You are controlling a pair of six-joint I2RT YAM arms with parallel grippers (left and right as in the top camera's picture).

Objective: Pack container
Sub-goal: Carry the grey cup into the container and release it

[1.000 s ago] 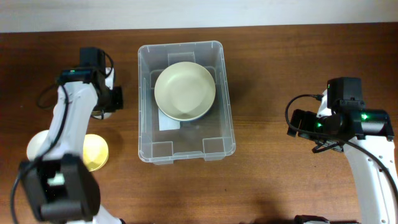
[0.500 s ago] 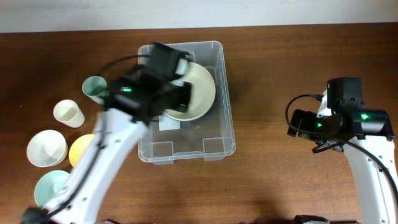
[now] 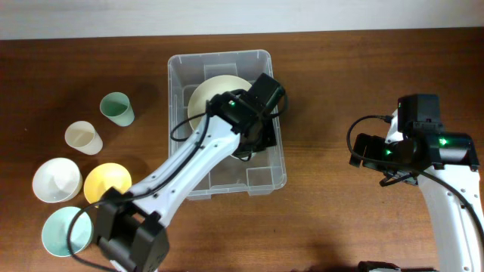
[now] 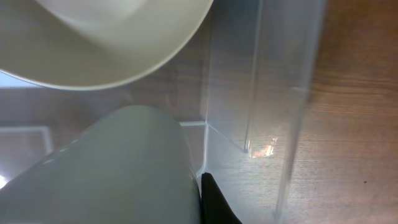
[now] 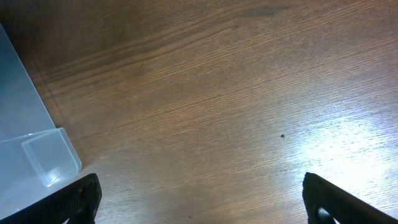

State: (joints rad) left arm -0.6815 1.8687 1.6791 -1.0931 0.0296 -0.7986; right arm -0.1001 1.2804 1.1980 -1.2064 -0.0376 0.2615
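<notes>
I will lower the pale cup with my left gripper next, pulling back toward the container's near corner (image 3: 254, 173). The container's bottom is empty there, clear of the cream bowl.
The clear container (image 3: 175, 113) stands mid-table with a cream bowl (image 3: 215, 102) in its far half. My left gripper (image 3: 253, 130) reaches into the container's right side, beside the bowl. In the left wrist view one black finger (image 4: 214, 202) presses against a pale grey-green vessel (image 4: 118, 168). The cream bowl (image 4: 106, 37) lies just ahead of it and the container wall (image 4: 280, 93) is to the right. I cannot tell whether the vessel is a cup or a bowl. My right gripper (image 5: 199, 199) is open and empty over bare wood, right of the container's corner (image 5: 37, 149).
Left of the container stand a green cup (image 3: 117, 108), a cream cup (image 3: 83, 137), a white bowl (image 3: 57, 180), a yellow bowl (image 3: 108, 183) and a pale teal bowl (image 3: 64, 230). The right arm (image 3: 412, 147) sits at the table's right side.
My left arm has swung from the table's left side across and down into the container's right part. The cups and bowls on the left are now uncovered. The right arm has not moved.
</notes>
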